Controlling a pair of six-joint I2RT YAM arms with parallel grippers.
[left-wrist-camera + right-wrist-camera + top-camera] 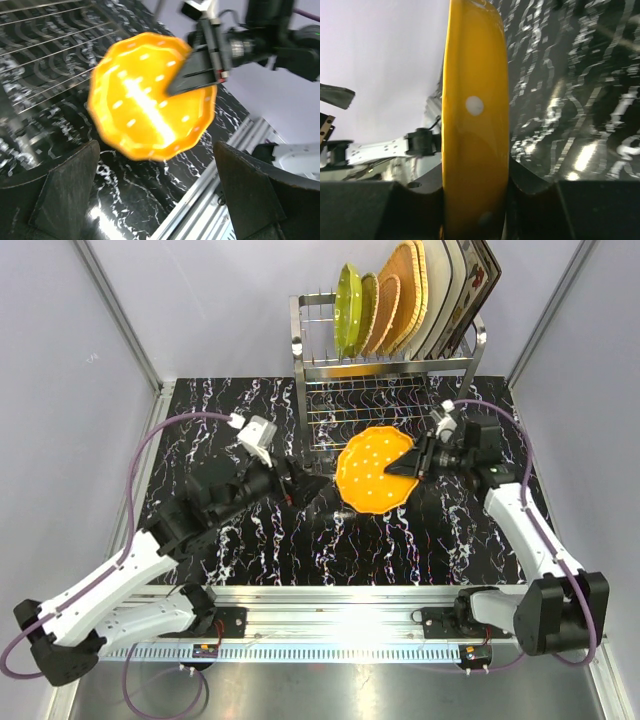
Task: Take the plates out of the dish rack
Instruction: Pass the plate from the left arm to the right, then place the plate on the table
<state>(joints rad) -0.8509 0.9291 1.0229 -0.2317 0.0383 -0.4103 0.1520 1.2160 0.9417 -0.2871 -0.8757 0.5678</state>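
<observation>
My right gripper carries the round orange dotted plate (370, 470) to the right in the top view next, then lowers it onto the empty black table.
My right gripper (408, 468) is shut on the right rim of a round orange dotted plate (370, 470) and holds it in front of the dish rack (385, 365), above the table. The plate shows edge-on between the fingers in the right wrist view (475, 125) and face-on in the left wrist view (150, 95). My left gripper (298, 485) is open and empty, just left of the plate. On the rack's top tier stand a lime-green plate (347, 308), orange woven plates (400, 295), cream square plates (447, 285) and a flower-patterned one (480, 285).
The table (250, 530) is black marble-patterned. The rack's lower grid shelf (350, 410) is right behind the held plate. Grey walls close in the back and sides. A metal rail (330, 625) runs along the near edge.
</observation>
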